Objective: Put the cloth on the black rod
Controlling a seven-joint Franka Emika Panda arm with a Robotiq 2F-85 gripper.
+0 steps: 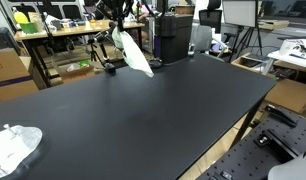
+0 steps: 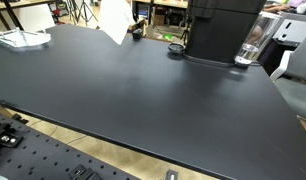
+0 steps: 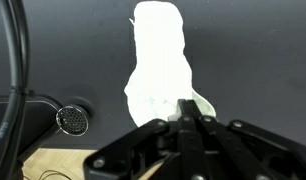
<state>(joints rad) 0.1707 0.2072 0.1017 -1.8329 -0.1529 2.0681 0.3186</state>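
Note:
I will lower my gripper toward the right in the wrist view, over the far end of the table, to let go of the cloth, because the cloth still hangs below my closed fingers.
My gripper is shut on the top of a white cloth. The cloth hangs down over the far end of the black table. In the wrist view the closed fingers pinch the cloth, which spreads away below them. The cloth also shows at the top of an exterior view, where the gripper is cut off. A small black round base sits on the table just beside the hanging cloth and also shows in the wrist view. A black rod rises from a small black block at the table's far edge, near the cloth.
A plate with upright pegs lies at the table's near corner, also seen in an exterior view. A black machine with a glass beside it stands at the table's far edge. Desks and clutter lie beyond.

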